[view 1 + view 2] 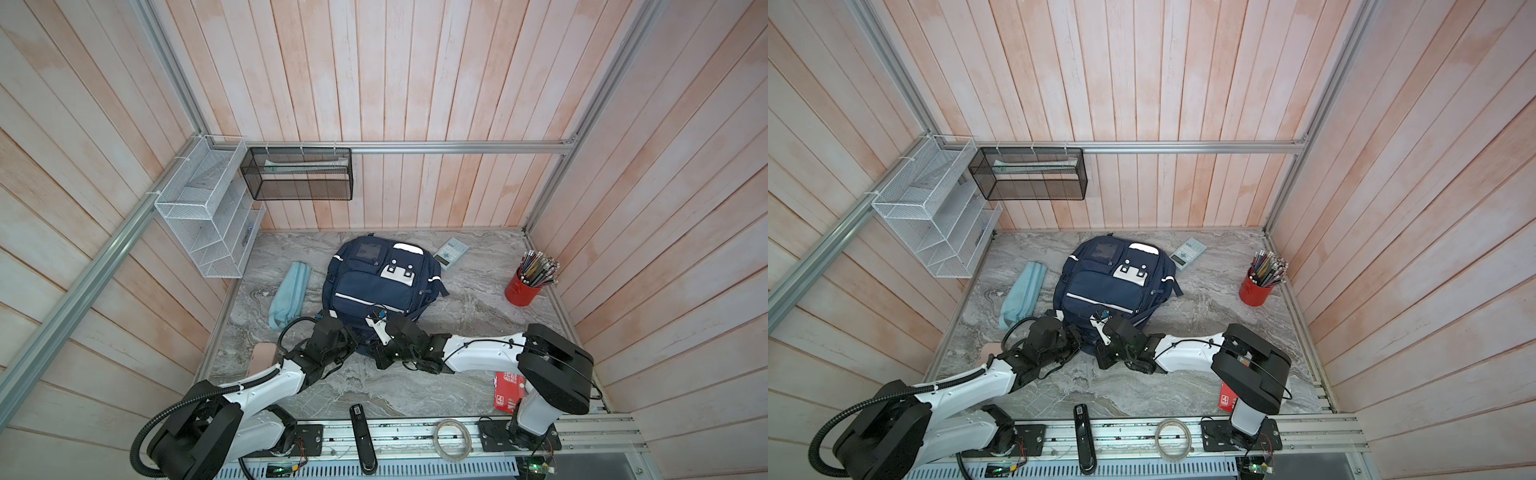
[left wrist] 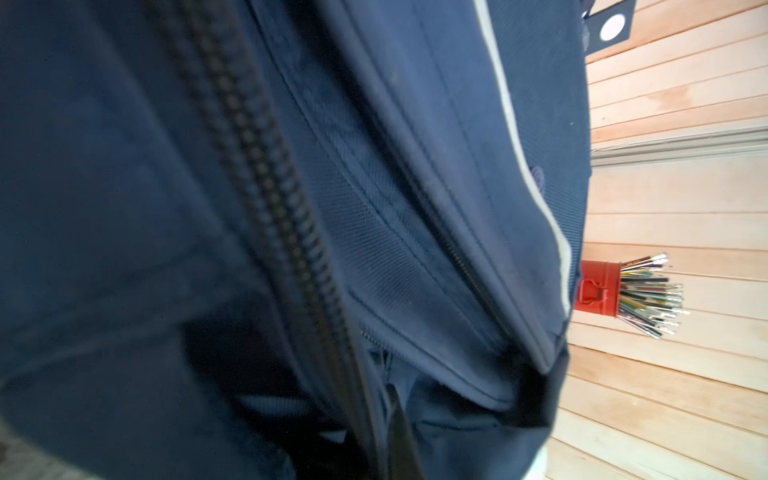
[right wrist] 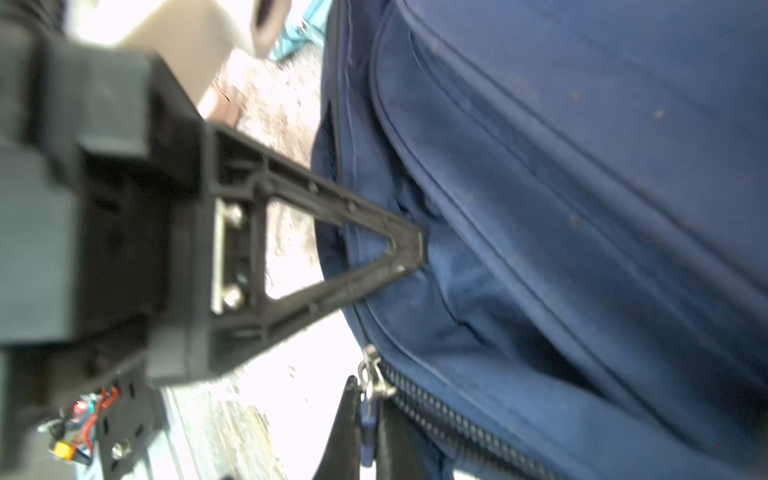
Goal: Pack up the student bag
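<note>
I need to pull the pull in my right gripper outward next, along the closed teeth toward the bag's edge facing the red cup, and then let go of it.
The student bag (image 1: 374, 286) (image 1: 1106, 286), a navy backpack with white stripes, lies flat in the middle of the marble table in both top views. Both arms meet at its near edge. In the left wrist view my left gripper (image 2: 395, 419) is shut on a fold of the bag's fabric (image 2: 436, 374) beside a black zip (image 2: 266, 174). The right wrist view shows that gripper's black fingertips (image 3: 415, 249) pinching the fabric. My right gripper (image 3: 368, 415) is shut on the blue zip pull (image 3: 368, 419) hanging from a metal slider (image 3: 372, 380) at the end of a closed zip.
A light blue pencil case (image 1: 289, 293) lies left of the bag, with a calculator (image 1: 451, 252) behind it to the right. A red cup of pencils (image 1: 524, 289) stands far right. A red box (image 1: 508, 390) lies under the right arm. Wire racks (image 1: 203, 216) hang back left.
</note>
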